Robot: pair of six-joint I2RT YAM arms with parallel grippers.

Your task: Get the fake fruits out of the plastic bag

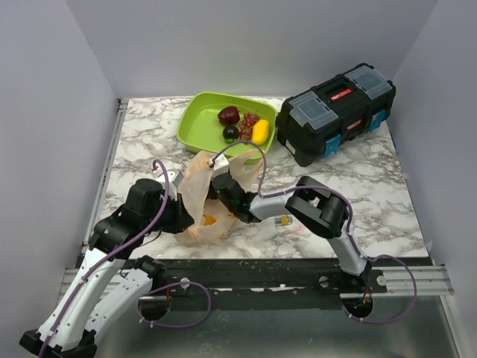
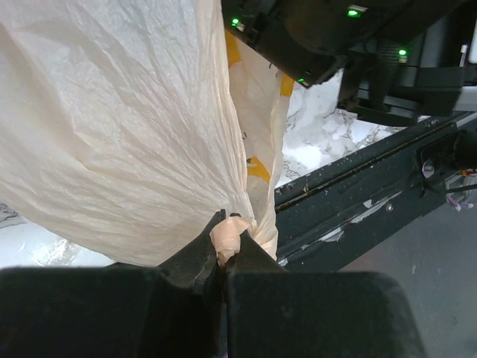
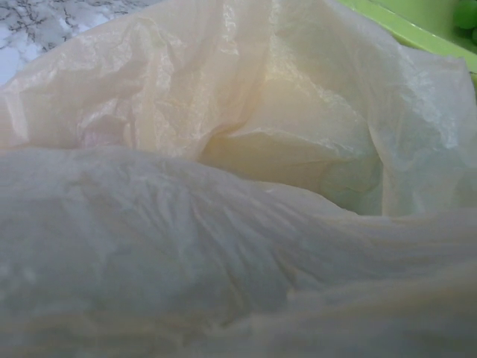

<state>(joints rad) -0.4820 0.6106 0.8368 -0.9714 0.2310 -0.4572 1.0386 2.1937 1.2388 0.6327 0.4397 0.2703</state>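
My right gripper rises from the bag's opening next, goes outward and lowers to release on the tray's bottom [image 1: 214, 137] beside the dark purple fruit, because that bottom lies bare.
The pale-orange plastic bag [image 1: 200, 195] lies crumpled on the marble table in front of the lime-green tray [image 1: 197, 123]. My left gripper [image 2: 229, 227] is shut on a bunched fold of the bag [image 2: 112, 134] at its near-left side. My right gripper [image 1: 223, 200] reaches into the bag's mouth; its fingers are hidden by bag film [image 3: 223, 186], which fills the right wrist view. Orange-yellow print [image 1: 210, 219] shows on the bag. In the tray lie a red fruit [image 1: 229, 115], a dark purple one [image 1: 231, 133], a grape bunch [image 1: 248, 123] and a yellow one [image 1: 260, 131].
A black toolbox [image 1: 335, 112] with blue latches stands at the back right, touching the tray. A small yellow-and-white object [image 1: 283, 221] lies on the table under the right arm. The black rail [image 2: 358, 201] of the table's near edge runs just in front of the bag.
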